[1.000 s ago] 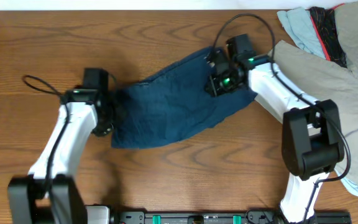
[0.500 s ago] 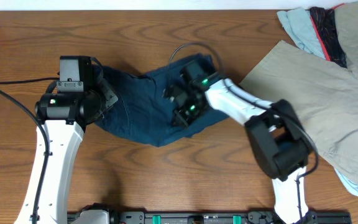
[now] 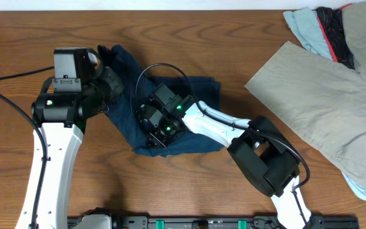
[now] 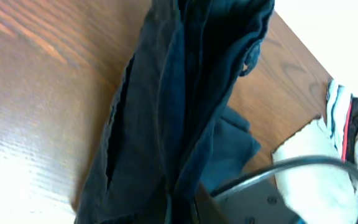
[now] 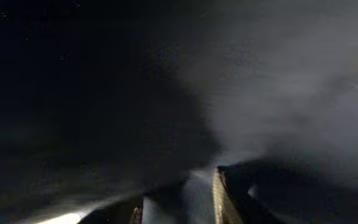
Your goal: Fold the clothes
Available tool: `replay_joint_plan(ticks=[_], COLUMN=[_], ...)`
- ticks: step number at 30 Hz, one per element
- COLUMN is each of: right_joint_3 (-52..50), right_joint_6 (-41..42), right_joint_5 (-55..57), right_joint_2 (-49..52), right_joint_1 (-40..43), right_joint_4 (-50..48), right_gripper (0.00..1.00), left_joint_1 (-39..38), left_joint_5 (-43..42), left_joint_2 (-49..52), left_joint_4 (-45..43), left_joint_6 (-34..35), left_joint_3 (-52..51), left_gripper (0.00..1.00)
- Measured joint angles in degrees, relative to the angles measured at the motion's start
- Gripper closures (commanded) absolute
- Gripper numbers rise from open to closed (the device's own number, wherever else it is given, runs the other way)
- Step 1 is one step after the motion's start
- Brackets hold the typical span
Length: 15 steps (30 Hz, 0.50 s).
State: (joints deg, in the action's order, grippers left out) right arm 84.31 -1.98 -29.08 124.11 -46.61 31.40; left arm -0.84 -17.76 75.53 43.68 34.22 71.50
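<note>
The shorts' flat far part (image 3: 202, 93) (image 4: 234, 144) is below my left gripper and to its right in the overhead view, so the gripper swings across and down onto it next and releases.
The dark navy shorts (image 3: 199, 92) lie bunched and partly doubled over at the table's middle left. My left gripper (image 3: 110, 79) is shut on their left end and holds it raised near the back. In the left wrist view the shorts (image 4: 179, 93) hang in long folds from the fingers (image 4: 179, 211). My right gripper (image 3: 152, 130) is low on the shorts' front part, pressed into the cloth. In the right wrist view the dark cloth (image 5: 229, 81) fills the frame, and the fingers (image 5: 194, 199) stand apart.
A large khaki-beige garment (image 3: 316, 102) covers the right side of the table. A light blue cloth (image 3: 304, 28) and a dark item with a red stripe (image 3: 332, 32) lie at the back right. The right arm's cable loops over the shorts.
My right gripper has swept left across the shorts, dragging their right end over the rest. My left gripper has moved back and up with the left end.
</note>
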Motion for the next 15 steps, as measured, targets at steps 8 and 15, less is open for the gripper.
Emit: replay_joint_plan(ticks=[8,15], right_joint_3=[3.8,4.3], right_joint_6=[3.1,4.3], right_joint_5=[9.7,15.4], right_joint_2=[-4.5,-9.0], right_joint_1=[8.9,19.0], right_joint_4=[10.9,19.1], right_gripper=[0.62,0.66], left_joint_1=[0.0,-2.1], left_joint_5=[-1.0,-1.2], left_joint_2=[0.0,0.0], left_joint_4=[2.3,3.0], left_joint_6=[-0.2,-0.2], left_joint_3=[0.0,0.0], left_gripper=[0.94,0.94])
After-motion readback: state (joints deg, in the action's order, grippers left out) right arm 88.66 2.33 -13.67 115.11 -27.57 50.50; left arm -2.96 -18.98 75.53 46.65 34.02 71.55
